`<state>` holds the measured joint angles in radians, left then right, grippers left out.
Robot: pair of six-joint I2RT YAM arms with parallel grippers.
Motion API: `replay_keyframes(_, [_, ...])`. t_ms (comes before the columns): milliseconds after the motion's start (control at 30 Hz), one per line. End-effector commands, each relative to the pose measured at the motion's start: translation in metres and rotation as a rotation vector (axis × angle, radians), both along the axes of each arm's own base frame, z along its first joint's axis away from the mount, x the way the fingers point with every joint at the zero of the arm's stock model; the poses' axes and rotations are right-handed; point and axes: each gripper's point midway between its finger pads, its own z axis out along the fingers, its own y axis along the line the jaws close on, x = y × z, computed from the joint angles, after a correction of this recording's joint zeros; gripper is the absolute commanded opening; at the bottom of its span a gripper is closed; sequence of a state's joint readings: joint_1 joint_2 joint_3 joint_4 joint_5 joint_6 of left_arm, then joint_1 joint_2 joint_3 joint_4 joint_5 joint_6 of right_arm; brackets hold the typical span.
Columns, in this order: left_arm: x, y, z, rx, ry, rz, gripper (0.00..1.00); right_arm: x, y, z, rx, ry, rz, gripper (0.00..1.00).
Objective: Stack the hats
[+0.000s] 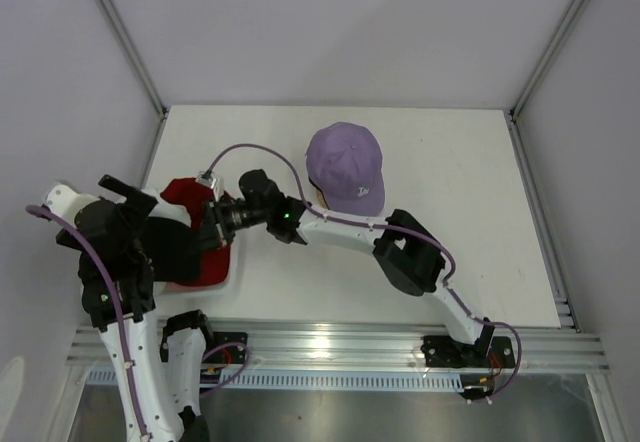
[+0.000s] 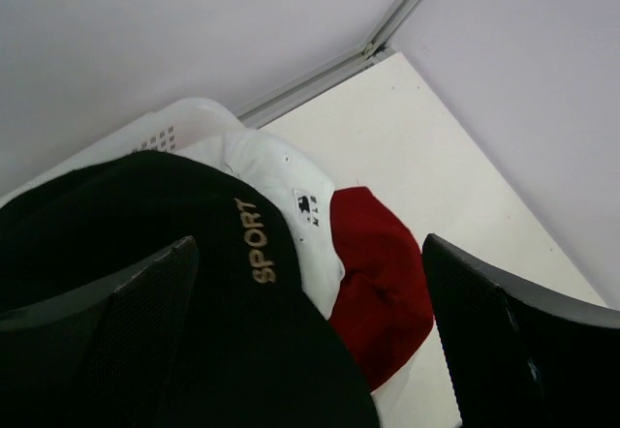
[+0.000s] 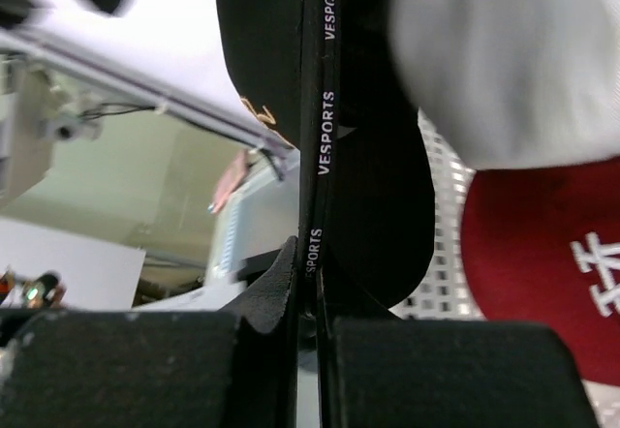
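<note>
My right gripper will next carry the black cap to the right in the top view. It will then lower the black cap onto the lavender cap's top [image 1: 342, 154], which is uncovered, and let go.
A lavender cap [image 1: 345, 167] sits at the back middle of the table. At the left, a white mesh basket [image 2: 165, 128] holds a black cap with gold "SPORT" lettering [image 2: 194, 283], a white cap [image 2: 281, 181] and a red cap with a white logo [image 2: 383, 273]. My right gripper [image 1: 213, 224] reaches left over the basket and is shut on the black cap's edge [image 3: 325, 137]. The red cap [image 3: 547, 273] and the white cap [image 3: 504, 60] lie beside it. My left gripper [image 2: 310, 351] is open and empty above the black cap.
The basket's mesh wall [image 3: 441, 288] shows behind the black cap. Grey walls and metal posts enclose the table on three sides. The left arm [image 1: 110, 252] hangs over the table's left edge. The metal rail [image 1: 350, 347] runs along the near edge.
</note>
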<state>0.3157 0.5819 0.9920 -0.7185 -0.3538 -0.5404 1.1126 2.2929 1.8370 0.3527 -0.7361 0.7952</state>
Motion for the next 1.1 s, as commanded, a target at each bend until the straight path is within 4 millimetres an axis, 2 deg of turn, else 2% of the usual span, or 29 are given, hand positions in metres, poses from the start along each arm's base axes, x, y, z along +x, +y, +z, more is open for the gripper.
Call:
replay_keyframes(0, [-0.006, 0.000, 0.029, 0.047, -0.050, -0.004, 1.00, -0.006, -0.036, 0.107, 0.201, -0.106, 0.083, 0.00])
replay_keyframes(133, [-0.014, 0.004, 0.052, 0.103, -0.087, 0.015, 0.99, 0.009, -0.056, 0.121, 0.180, -0.158, 0.050, 0.00])
replay_keyframes(167, [-0.017, 0.003, 0.069, 0.126, -0.115, 0.012, 1.00, 0.015, -0.059, 0.124, 0.179, -0.175, 0.034, 0.00])
replay_keyframes(200, [-0.019, 0.003, 0.074, 0.150, -0.109, 0.001, 0.99, 0.029, -0.066, 0.132, 0.182, -0.187, -0.010, 0.00])
replay_keyframes(233, [-0.020, 0.001, 0.079, 0.159, -0.113, -0.011, 1.00, 0.039, -0.070, 0.131, 0.159, -0.180, -0.040, 0.00])
replay_keyframes(267, [-0.022, -0.005, 0.096, 0.172, -0.146, -0.040, 1.00, 0.049, -0.075, 0.134, 0.152, -0.178, -0.072, 0.00])
replay_keyframes(300, [-0.022, -0.009, 0.102, 0.190, -0.157, -0.070, 1.00, 0.067, -0.085, 0.141, 0.152, -0.181, -0.121, 0.00])
replay_keyframes(333, [-0.022, -0.016, 0.114, 0.205, -0.187, -0.104, 1.00, 0.076, -0.092, 0.141, 0.145, -0.173, -0.146, 0.00])
replay_keyframes(367, [-0.017, -0.030, 0.124, 0.217, -0.224, -0.195, 1.00, 0.084, -0.098, 0.143, 0.145, -0.164, -0.169, 0.00])
replay_keyframes(400, [-0.014, -0.039, 0.129, 0.233, -0.240, -0.249, 1.00, 0.098, -0.113, 0.157, 0.166, -0.179, -0.216, 0.00])
replay_keyframes(433, [-0.013, -0.047, 0.136, 0.240, -0.265, -0.295, 1.00, 0.104, -0.121, 0.152, 0.163, -0.175, -0.239, 0.00])
replay_keyframes(467, [-0.008, -0.059, 0.137, 0.235, -0.279, -0.363, 1.00, 0.110, -0.129, 0.158, 0.174, -0.181, -0.262, 0.00])
replay_keyframes(500, [-0.004, -0.066, 0.144, 0.236, -0.309, -0.404, 0.99, 0.112, -0.143, 0.174, 0.201, -0.195, -0.296, 0.00])
replay_keyframes(533, [0.000, -0.070, 0.144, 0.229, -0.315, -0.431, 0.99, 0.127, -0.157, 0.167, 0.194, -0.192, -0.342, 0.00])
replay_keyframes(600, [0.009, -0.076, 0.141, 0.205, -0.322, -0.477, 0.99, 0.141, -0.180, 0.172, 0.205, -0.165, -0.424, 0.00])
replay_keyframes(633, [0.017, -0.076, 0.135, 0.183, -0.305, -0.490, 1.00, 0.150, -0.207, 0.196, 0.263, -0.196, -0.486, 0.00])
replay_keyframes(667, [0.021, -0.078, 0.132, 0.171, -0.298, -0.503, 1.00, 0.158, -0.221, 0.174, 0.233, -0.155, -0.536, 0.00])
replay_keyframes(700, [0.025, -0.083, 0.130, 0.156, -0.301, -0.537, 0.99, 0.168, -0.236, 0.180, 0.264, -0.125, -0.605, 0.00])
replay_keyframes(733, [0.031, -0.084, 0.126, 0.139, -0.290, -0.553, 0.99, 0.175, -0.264, 0.195, 0.302, -0.137, -0.676, 0.00])
replay_keyframes(767, [0.034, -0.086, 0.126, 0.127, -0.297, -0.566, 0.99, 0.180, -0.277, 0.176, 0.286, -0.099, -0.728, 0.00])
replay_keyframes(800, [0.037, -0.087, 0.124, 0.117, -0.298, -0.575, 0.99, 0.181, -0.287, 0.178, 0.302, -0.091, -0.753, 0.00])
replay_keyframes(867, [0.043, -0.091, 0.122, 0.109, -0.306, -0.605, 0.99, 0.175, -0.302, 0.192, 0.355, -0.102, -0.775, 0.00])
replay_keyframes(900, [0.046, -0.091, 0.121, 0.100, -0.307, -0.610, 0.99, 0.174, -0.303, 0.191, 0.359, -0.098, -0.764, 0.00])
replay_keyframes(1067, [0.054, -0.087, 0.105, 0.071, -0.282, -0.600, 1.00, 0.162, -0.284, 0.197, 0.389, -0.053, -0.646, 0.00])
